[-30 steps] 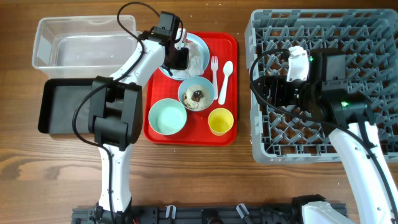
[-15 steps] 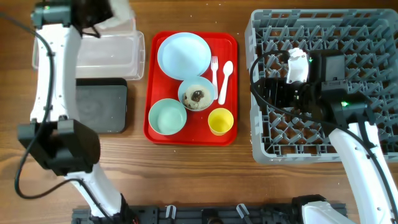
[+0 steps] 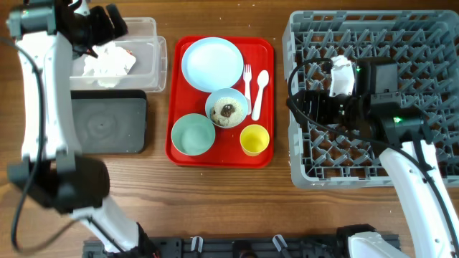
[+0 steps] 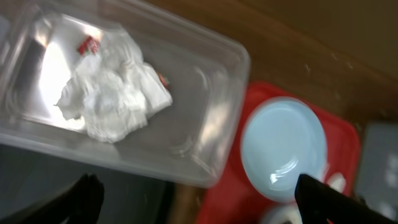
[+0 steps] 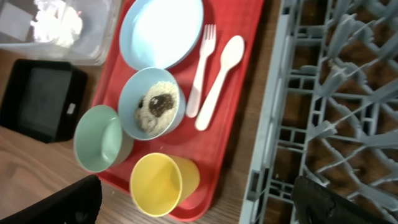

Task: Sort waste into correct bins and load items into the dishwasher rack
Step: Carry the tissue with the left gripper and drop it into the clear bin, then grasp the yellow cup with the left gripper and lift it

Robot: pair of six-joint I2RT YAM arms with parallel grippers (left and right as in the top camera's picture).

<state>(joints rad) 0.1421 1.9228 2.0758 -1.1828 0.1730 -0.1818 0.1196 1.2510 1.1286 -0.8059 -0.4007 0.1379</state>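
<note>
My empty left gripper crosses back and descends next, since the yellow cup's upturned rim (image 3: 247, 132) lies below it and to its right in the overhead view.
The crumpled white napkin (image 3: 107, 63) (image 4: 112, 93) lies inside the clear tub (image 3: 154, 50) (image 4: 211, 143). My left gripper (image 3: 100, 25) (image 4: 202, 205) hovers over the tub, open and holding nothing. On the red tray rest the pale blue plate (image 3: 212, 63) (image 5: 161, 28), a bowl with beige food scraps (image 3: 227, 108) (image 5: 151, 102), an empty green bowl (image 3: 193, 135), the yellow cup (image 3: 254, 139) (image 5: 158, 183), the fork (image 3: 248, 80) and the spoon (image 3: 259, 89). My right gripper (image 3: 305, 100) (image 5: 196, 208) hangs open over the left edge of the grey rack (image 3: 430, 43).
The black tray (image 3: 107, 123) (image 5: 40, 96) sits just in front of the clear tub, left of the red tray (image 3: 267, 50). Bare wooden table shows between the red tray and the rack, and along the front edge.
My left gripper swung from the plate over to the clear tub with the napkin and opened; the napkin now lies in the tub. The right arm has stayed put.
</note>
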